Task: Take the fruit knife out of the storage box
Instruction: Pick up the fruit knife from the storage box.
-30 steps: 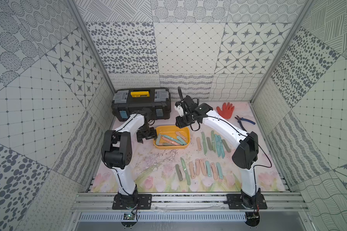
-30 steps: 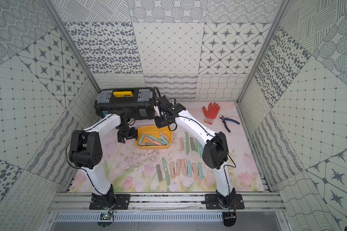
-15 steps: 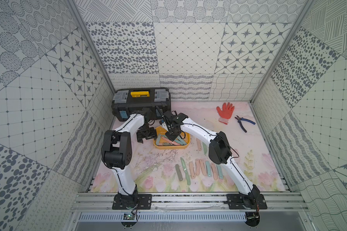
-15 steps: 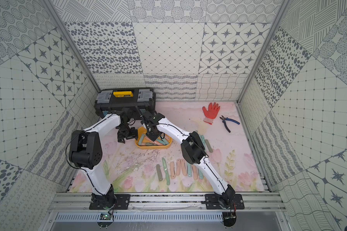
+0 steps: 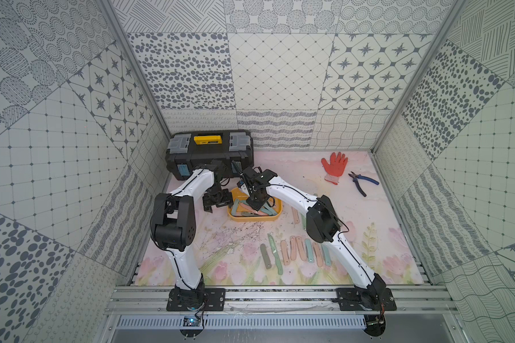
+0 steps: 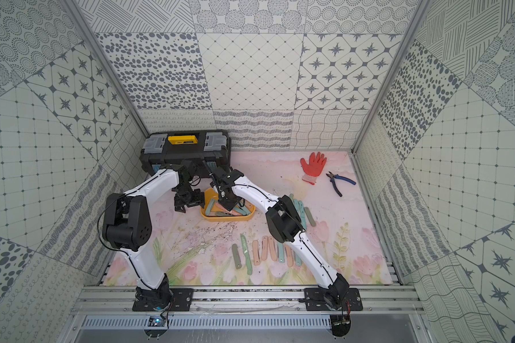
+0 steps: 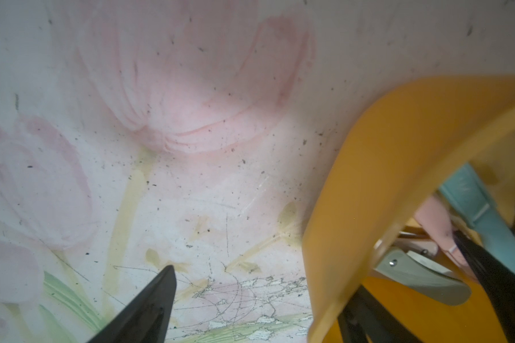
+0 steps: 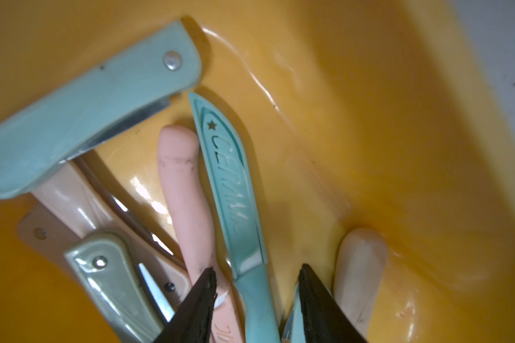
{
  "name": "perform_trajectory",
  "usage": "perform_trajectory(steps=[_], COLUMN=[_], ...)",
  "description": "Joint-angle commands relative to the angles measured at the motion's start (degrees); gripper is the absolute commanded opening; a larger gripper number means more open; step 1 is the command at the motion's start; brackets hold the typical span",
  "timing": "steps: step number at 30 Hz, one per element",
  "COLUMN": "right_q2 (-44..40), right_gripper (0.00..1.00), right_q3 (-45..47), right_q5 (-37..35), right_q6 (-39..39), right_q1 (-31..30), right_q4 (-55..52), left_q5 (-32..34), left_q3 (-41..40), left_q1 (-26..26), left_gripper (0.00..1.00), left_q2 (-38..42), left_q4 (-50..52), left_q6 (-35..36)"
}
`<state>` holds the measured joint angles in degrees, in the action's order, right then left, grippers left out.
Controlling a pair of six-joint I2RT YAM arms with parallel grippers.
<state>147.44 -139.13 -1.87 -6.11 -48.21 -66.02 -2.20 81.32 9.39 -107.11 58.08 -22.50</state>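
Note:
My right gripper is open with the teal handle between its fingers. It should move gently outward along the fruit knife (image 8: 235, 202) next and close on the sheath's end by the handle (image 8: 248, 258).
The yellow storage box (image 5: 254, 219) (image 6: 226, 220) sits on the flowered mat in front of the black toolbox and holds several knives. A teal fruit knife (image 8: 235, 202) marked CERAMIC lies in it beside a pink knife (image 8: 188, 193), a teal folding knife (image 8: 87, 112) and a grey-green folding knife (image 8: 116, 282). My right gripper (image 8: 257, 270) (image 5: 254, 205) is down inside the box, open, with the teal knife's handle between its fingers, and I see a gap on each side. My left gripper (image 7: 262, 285) (image 5: 217, 202) is open and straddles the box's left wall (image 7: 369, 178), one finger on the mat and one inside.
A black toolbox (image 5: 210, 154) with a yellow handle stands at the back left. A red glove (image 5: 335, 166) and blue-handled pliers (image 5: 363, 182) lie at the back right. A row of several knives (image 5: 295, 254) lies on the mat near the front, with more (image 6: 298, 208) to the right of the box.
My right arm has swung left from behind the box and lowered its gripper into the box over the teal knife, its jaws widening slightly. The left arm has not moved.

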Motion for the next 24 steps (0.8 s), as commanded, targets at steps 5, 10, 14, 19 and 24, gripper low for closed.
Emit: perform_trajectory(steps=[5,10,14,19,24], right_q2=[4.68,3.92,6.04,8.53,7.33], right_gripper=[0.48,0.49,0.48,0.44,0.41], right_q3=[-2.54,-0.09,-3.29,-7.42,-6.01], right_q5=[3.25,5.01,2.02,-0.27,-1.12], right_q6=[-2.24,-2.27,-0.48,2.69,6.37], right_q1=[-0.24,-0.36,-0.14,0.94,2.41], right_q4=[-0.79,1.61,-0.45,-4.1,-4.08], left_q5=[0.35,0.48,0.44,0.44,0.44], left_q3=[0.84,0.82,0.82,0.79,0.78], left_q1=[0.09,0.09,0.1,0.06,0.1], left_gripper=[0.81,0.81,0.81,0.81,0.81], left_q2=[0.7,0.59,0.58,0.51,0.53], left_q4=[2.18,2.22,2.23,2.22,2.16], left_q6=[-0.53,-0.48,-0.49,-0.5,-0.53])
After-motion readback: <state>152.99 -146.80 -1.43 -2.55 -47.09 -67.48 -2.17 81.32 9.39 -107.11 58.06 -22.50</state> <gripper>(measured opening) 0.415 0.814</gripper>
